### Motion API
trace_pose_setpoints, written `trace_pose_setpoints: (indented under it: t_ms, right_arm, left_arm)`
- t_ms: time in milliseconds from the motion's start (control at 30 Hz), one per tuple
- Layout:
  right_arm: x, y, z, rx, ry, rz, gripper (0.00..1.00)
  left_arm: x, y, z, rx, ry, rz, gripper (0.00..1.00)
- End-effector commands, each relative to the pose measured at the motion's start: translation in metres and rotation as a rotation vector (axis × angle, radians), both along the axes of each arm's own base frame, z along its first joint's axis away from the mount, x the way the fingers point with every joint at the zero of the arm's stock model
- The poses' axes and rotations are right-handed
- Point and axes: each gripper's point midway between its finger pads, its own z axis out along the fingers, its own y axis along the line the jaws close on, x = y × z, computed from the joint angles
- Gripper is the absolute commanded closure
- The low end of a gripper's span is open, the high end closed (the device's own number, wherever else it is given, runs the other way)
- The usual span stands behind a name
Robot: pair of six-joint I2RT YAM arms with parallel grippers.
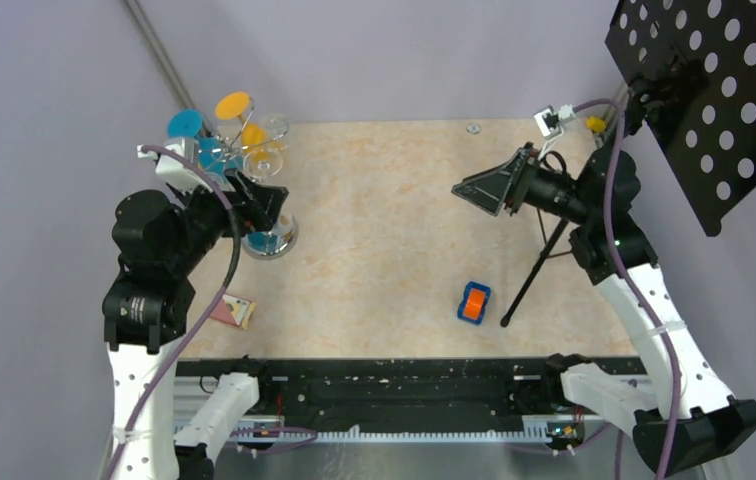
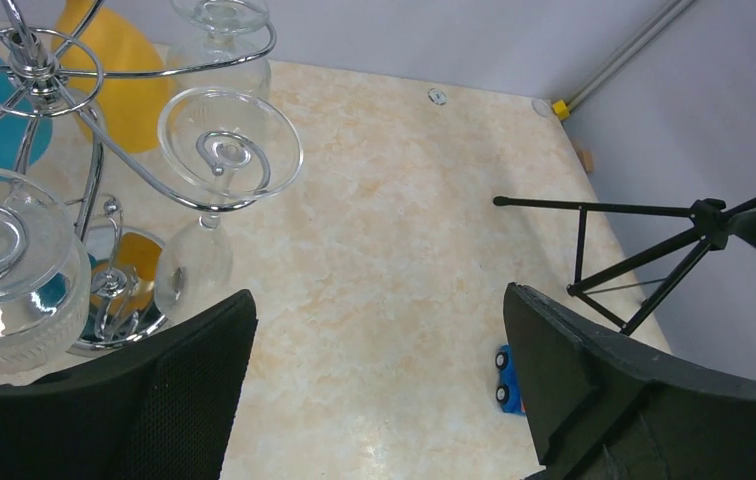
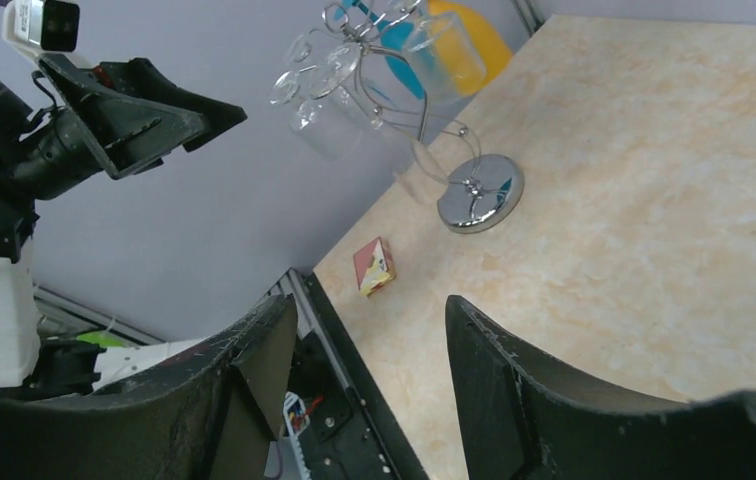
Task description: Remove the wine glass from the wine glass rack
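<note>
I need to move my right gripper to the left in the top view next and close it on the clear wine glass's foot rim (image 1: 278,166) (image 3: 328,85), because that foot rim sticks out past the rack's wire arm.
The silver wire wine glass rack (image 1: 244,150) stands at the table's far left on its round chrome base (image 1: 272,240). Several clear wine glasses hang upside down from its spiral arms. In the left wrist view one wine glass (image 2: 197,265) hangs by its foot (image 2: 230,148) in a spiral, just beyond my left finger (image 2: 184,380). My left gripper (image 1: 264,205) is open and empty, right beside the rack but not touching a glass. My right gripper (image 1: 474,190) is open and empty, raised over the table's right half. The rack also shows in the right wrist view (image 3: 424,130).
Blue (image 1: 185,123) and orange (image 1: 233,105) discs show at the rack's top. A black tripod (image 1: 534,270) stands at right, a blue and orange toy car (image 1: 473,302) near it. A small red and yellow box (image 1: 233,312) lies at near left. A black perforated panel (image 1: 714,90) hangs far right.
</note>
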Motion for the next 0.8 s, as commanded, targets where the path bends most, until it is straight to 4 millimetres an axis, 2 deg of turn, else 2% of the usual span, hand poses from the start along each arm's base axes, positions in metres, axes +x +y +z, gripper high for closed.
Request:
trace_pose_setpoints:
  t_ms: [0, 233, 367, 567, 667, 767]
  right_arm:
    - [0.008, 0.022, 0.014, 0.097, -0.013, -0.018, 0.40]
    - [0.018, 0.075, 0.018, 0.272, 0.096, -0.062, 0.34]
    - [0.027, 0.109, 0.021, 0.341, 0.163, -0.114, 0.33]
    - [0.038, 0.176, 0.018, 0.350, 0.254, -0.156, 0.34]
    - [0.045, 0.201, 0.020, 0.365, 0.277, -0.146, 0.36]
    - [0.051, 0.224, 0.019, 0.379, 0.318, -0.116, 0.38]
  left_arm:
    - [0.001, 0.001, 0.010, -0.018, -0.037, 0.010, 0.03]
    - [-0.004, -0.007, 0.013, -0.049, -0.018, -0.028, 0.03]
    - [-0.005, 0.008, 0.004, -0.080, 0.058, 0.078, 0.02]
    - [-0.013, 0.022, -0.015, -0.093, 0.222, 0.186, 0.01]
    - [-0.015, 0.026, -0.002, -0.110, 0.167, 0.211, 0.01]
    - [-0.021, 0.011, 0.021, -0.079, 0.036, 0.086, 0.01]
